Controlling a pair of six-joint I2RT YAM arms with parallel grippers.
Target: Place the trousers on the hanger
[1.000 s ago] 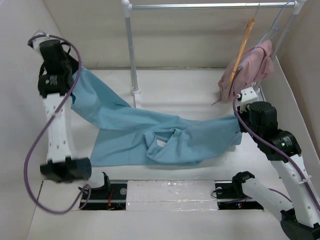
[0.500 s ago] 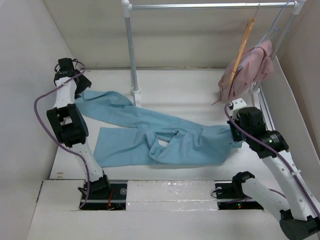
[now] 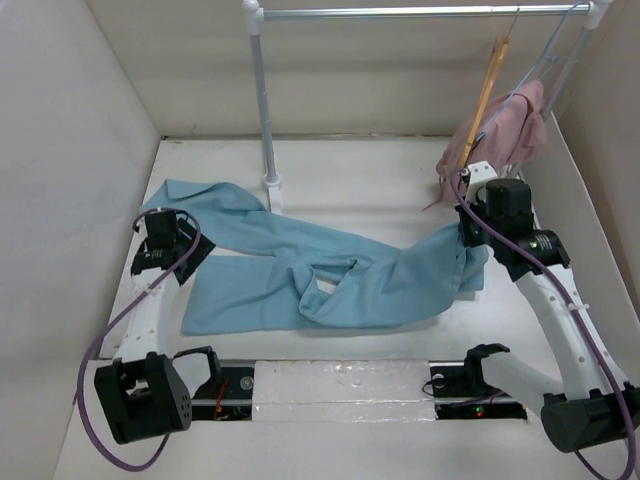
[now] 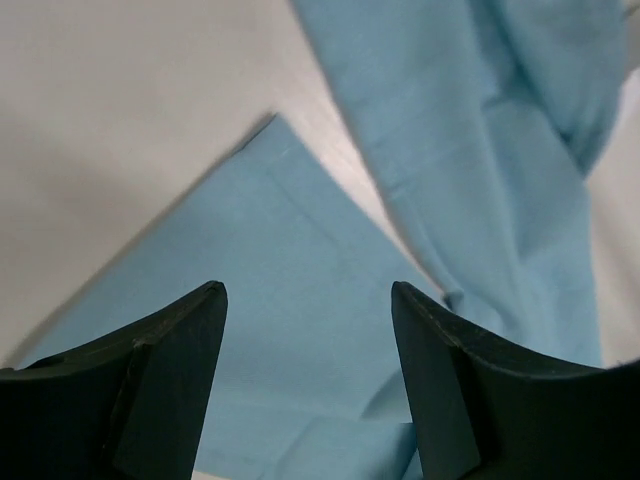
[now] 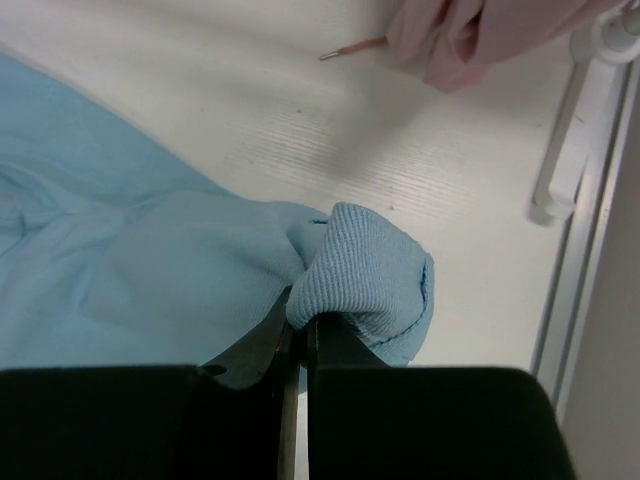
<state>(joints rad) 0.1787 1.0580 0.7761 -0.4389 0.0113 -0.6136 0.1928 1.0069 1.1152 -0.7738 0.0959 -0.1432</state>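
My right gripper will go up and back, then down, to let go over the bare tabletop below it, toward my base, because the fold is bunched up.
The light blue trousers [image 3: 330,270] lie spread across the table, legs reaching left. My right gripper [image 3: 472,240] is shut on their right end, pinching a bunched ribbed fold [image 5: 365,280] held well above the table. My left gripper [image 3: 168,245] hangs open over the left leg ends [image 4: 300,290], its dark fingertips [image 4: 205,310] wide apart with nothing between them. The tan-orange wooden hanger [image 3: 487,90] hangs by its metal hook from the rail [image 3: 420,12] at the back right, just above the right gripper.
A pink garment [image 3: 500,140] on a pale wire hanger hangs beside the wooden one. The rail's white post [image 3: 265,110] stands on a foot at the table's back middle. White walls close in left, back and right.
The left gripper has let go of the trouser leg, opened, and dropped from high at the left wall toward the table. The leg now lies flat. The right gripper has lowered its end slightly.
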